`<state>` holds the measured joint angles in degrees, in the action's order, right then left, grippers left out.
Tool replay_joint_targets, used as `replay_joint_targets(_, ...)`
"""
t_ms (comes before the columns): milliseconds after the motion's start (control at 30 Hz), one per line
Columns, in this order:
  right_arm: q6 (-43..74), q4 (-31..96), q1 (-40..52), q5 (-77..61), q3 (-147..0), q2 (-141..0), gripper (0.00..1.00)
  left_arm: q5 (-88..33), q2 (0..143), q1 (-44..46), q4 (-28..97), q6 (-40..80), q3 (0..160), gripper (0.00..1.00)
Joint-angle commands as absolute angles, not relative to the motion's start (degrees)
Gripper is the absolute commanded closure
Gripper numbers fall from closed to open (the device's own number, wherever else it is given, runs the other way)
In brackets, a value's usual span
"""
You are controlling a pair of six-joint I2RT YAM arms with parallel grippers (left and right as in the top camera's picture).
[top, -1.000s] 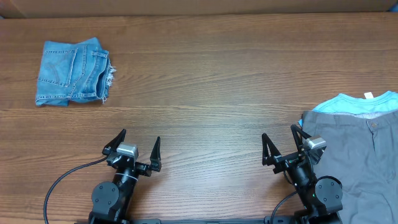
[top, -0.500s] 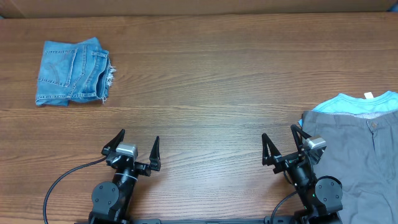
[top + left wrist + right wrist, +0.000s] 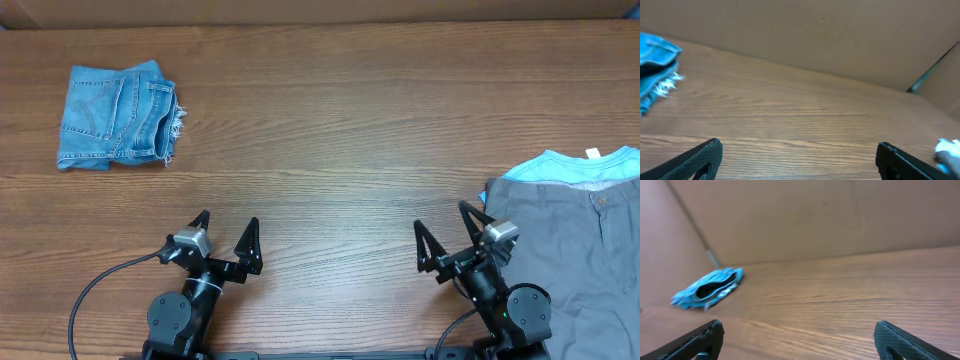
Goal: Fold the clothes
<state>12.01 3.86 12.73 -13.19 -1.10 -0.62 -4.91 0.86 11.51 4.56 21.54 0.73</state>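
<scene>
The grey shorts (image 3: pixel 580 255) lie atop the light-blue T-shirt, so my right gripper will next move outward and tilt down onto the waistband corner by the bare wood.
The grey shorts (image 3: pixel 580 255) with a buttoned waistband lie flat at the table's right edge, on top of a light-blue T-shirt (image 3: pixel 572 167). The small denim shorts (image 3: pixel 117 115) lie folded at the far left; they also show in the left wrist view (image 3: pixel 655 65) and, far off and blurred, in the right wrist view (image 3: pixel 707 287). My left gripper (image 3: pixel 228 218) is open and empty over bare wood near the front edge. My right gripper (image 3: pixel 441 216) is open and empty just left of the grey shorts. No black garment is in view.
The wooden table (image 3: pixel 330 130) is bounded by cardboard walls at the back (image 3: pixel 805 35) and sides. A white object (image 3: pixel 946 148) shows at the right edge of the left wrist view.
Both wrists have turned slightly. The right gripper's fingertips have shifted a little to the left. The clothes have not moved.
</scene>
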Motion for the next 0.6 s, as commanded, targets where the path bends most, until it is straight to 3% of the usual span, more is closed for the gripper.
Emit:
replay_joint_targets(0,12.21,4.43,12.4,-18.35,-5.61,-0.23,0.0,-7.2,0.25,11.27,7.38,23.62,5.41,0.0)
replay_joint_targets(267,11.99,22.63,12.4,-11.11,-24.23,-5.93,0.0,5.72,7.64,11.27,24.95,18.15,31.42,0.0)
replay_joint_targets(567,11.9,45.3,12.34,-9.78,-49.89,-34.52,0.0,7.9,37.85,11.27,52.95,17.96,63.96,0.0)
